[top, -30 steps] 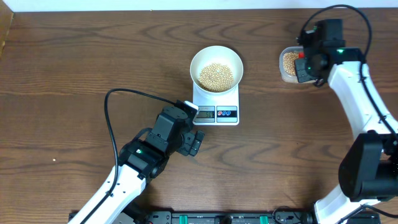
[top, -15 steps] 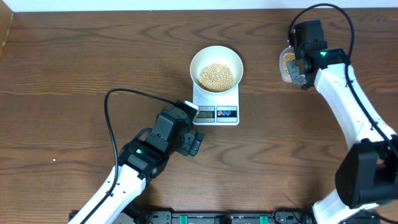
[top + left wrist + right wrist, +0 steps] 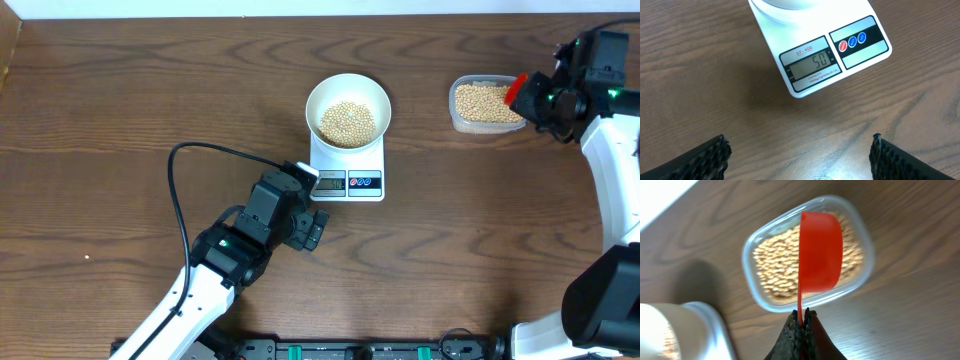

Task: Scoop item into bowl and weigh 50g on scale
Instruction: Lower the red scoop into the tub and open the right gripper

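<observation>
My right gripper moves down toward the tub's near rim (image 3: 494, 128) (image 3: 826, 296) next and releases the scoop's thin handle there, because the scale's display already matches the weight asked.
The white bowl (image 3: 347, 110) holds pale tan beans (image 3: 347, 121) and sits on the white scale (image 3: 348, 170). In the left wrist view the scale's display (image 3: 815, 62) reads 50. My left gripper (image 3: 799, 141) is open over bare wood just in front of the scale, with nothing between its fingers. My right gripper (image 3: 802, 314) is shut on the thin handle of a red scoop (image 3: 820, 252). The scoop hangs above the clear tub (image 3: 747, 255) of beans (image 3: 772, 275). From overhead, the right gripper (image 3: 540, 100) is at the tub's right end.
The clear plastic tub (image 3: 483, 103) stands at the back right of the wooden table, right of the bowl. A black cable (image 3: 180, 190) loops over the table left of my left arm. The bowl and scale show blurred at the lower left of the right wrist view.
My right arm has swung from over the tub's right half to its right end, carrying the red scoop, so the tub now shows fully. The left arm has not moved.
</observation>
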You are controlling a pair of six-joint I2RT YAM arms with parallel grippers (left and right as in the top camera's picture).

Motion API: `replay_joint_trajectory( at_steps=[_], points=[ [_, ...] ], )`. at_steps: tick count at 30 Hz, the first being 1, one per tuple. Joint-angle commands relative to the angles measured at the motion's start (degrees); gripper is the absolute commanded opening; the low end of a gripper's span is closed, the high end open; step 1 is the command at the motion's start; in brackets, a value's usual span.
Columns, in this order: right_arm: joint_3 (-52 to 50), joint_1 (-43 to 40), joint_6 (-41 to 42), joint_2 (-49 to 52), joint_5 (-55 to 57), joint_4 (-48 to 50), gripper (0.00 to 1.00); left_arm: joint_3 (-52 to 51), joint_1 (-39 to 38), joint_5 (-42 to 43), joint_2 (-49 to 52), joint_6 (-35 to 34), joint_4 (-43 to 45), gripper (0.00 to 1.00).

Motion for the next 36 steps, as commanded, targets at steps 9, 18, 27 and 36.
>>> replay_joint_trajectory(
  at_steps=[9,18,27,36],
  points=[
    [-6.91,-0.02,14.99,0.46,-9.25,5.42,0.09,1.05,-0.17,-0.33,0.22,-0.26,0.13,0.91],
    [-8.11,-0.02,15.8,0.44,-11.74,3.5,0.48,1.05,-0.17,-0.33,0.22,-0.24,0.13,0.91],
    [-8.11,-1.11,13.62,0.44,-13.11,-0.5,0.99,1.05,-0.17,-0.33,0.22,-0.26,0.13,0.91],
    [-8.11,-2.36,8.11,0.44,-12.68,1.33,0.99,1.05,-0.17,-0.33,0.22,-0.26,0.13,0.91]
  ],
)
